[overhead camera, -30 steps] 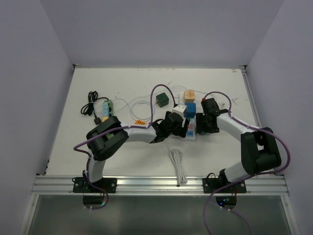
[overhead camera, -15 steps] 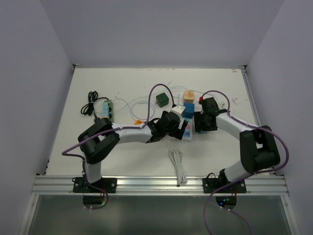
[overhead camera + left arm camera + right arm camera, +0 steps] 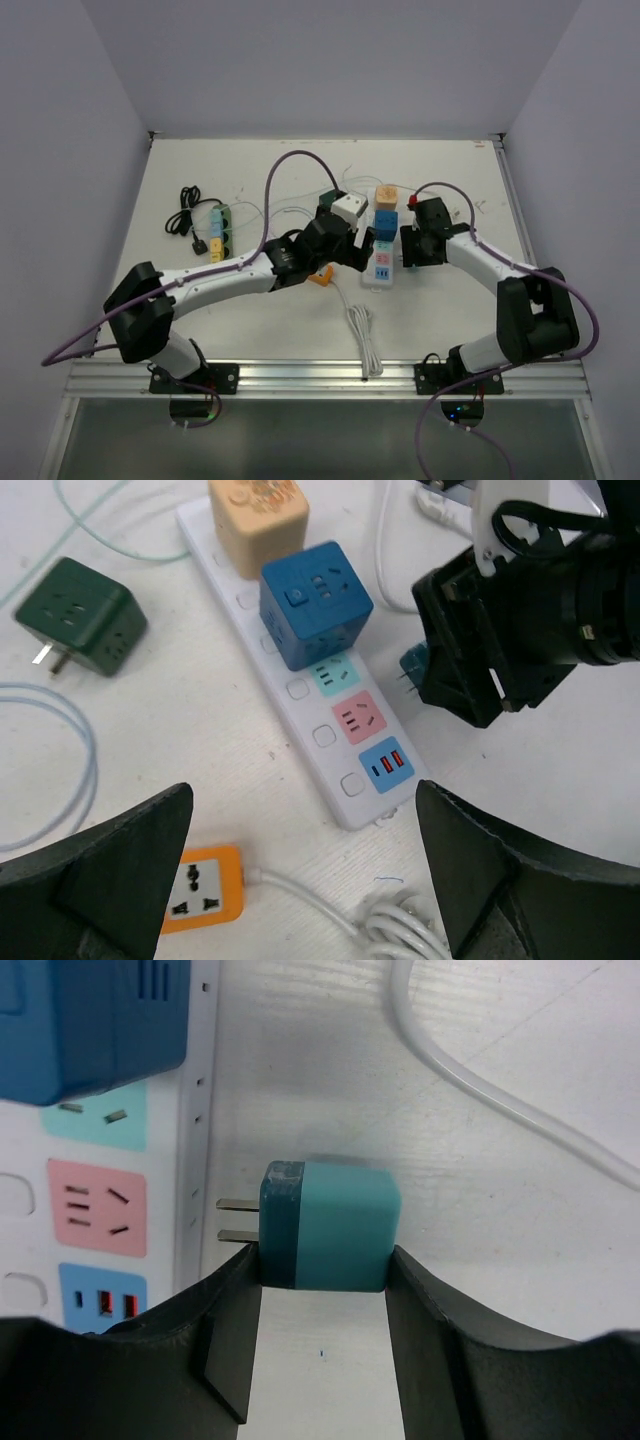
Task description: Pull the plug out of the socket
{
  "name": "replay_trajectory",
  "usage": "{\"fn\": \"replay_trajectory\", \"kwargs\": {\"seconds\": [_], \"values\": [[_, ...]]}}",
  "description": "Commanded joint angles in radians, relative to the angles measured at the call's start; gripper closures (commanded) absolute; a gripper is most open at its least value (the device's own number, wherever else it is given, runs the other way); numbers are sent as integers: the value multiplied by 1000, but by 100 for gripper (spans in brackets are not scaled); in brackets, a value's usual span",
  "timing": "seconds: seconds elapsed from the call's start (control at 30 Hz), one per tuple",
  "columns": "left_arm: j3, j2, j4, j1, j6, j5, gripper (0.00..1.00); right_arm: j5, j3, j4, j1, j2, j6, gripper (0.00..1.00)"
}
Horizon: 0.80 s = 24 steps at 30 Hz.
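My right gripper will lift the teal plug over the power strip next, past the dark green adapter. Then it will lower the plug by the pale-blue cable.
The white power strip (image 3: 377, 270) lies mid-table, also in the left wrist view (image 3: 300, 692) and the right wrist view (image 3: 197, 1160). A beige cube (image 3: 386, 194) and a blue cube (image 3: 386, 222) are plugged into its far end. My right gripper (image 3: 322, 1265) is shut on a teal plug (image 3: 335, 1225). The plug's two prongs are out of the strip, just right of it. The plug also shows in the left wrist view (image 3: 412, 668). My right gripper (image 3: 410, 250) sits at the strip's right side. My left gripper (image 3: 350, 250) is open and empty (image 3: 303, 800), left of the strip.
A dark green cube adapter (image 3: 82, 615) lies left of the strip's far end. An orange adapter (image 3: 320, 277) and a coiled white cable (image 3: 360, 330) lie near the strip's near end. A black cable (image 3: 183, 215) and a small green-yellow strip (image 3: 218, 230) sit far left.
My left arm has swung mostly up, its gripper opening and staying near the strip's left side. The right gripper has stayed beside the strip with the teal plug.
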Motion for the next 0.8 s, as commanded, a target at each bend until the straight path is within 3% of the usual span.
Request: {"fn": "replay_trajectory", "kwargs": {"seconds": [0.0, 0.23, 0.43, 0.77], "values": [[-34, -129, -64, 11, 46, -144, 3, -6, 43, -49, 3, -131, 5, 73], [-160, -321, -132, 47, 32, -254, 1, -98, 95, -135, 5, -285, 13, 74], [-289, -485, -120, 62, -19, -297, 0, -274, 184, -67, 54, -334, 99, 76], [-387, -655, -173, 71, -54, -375, 0, -229, 471, 9, 294, 48, 90, 75]]}}
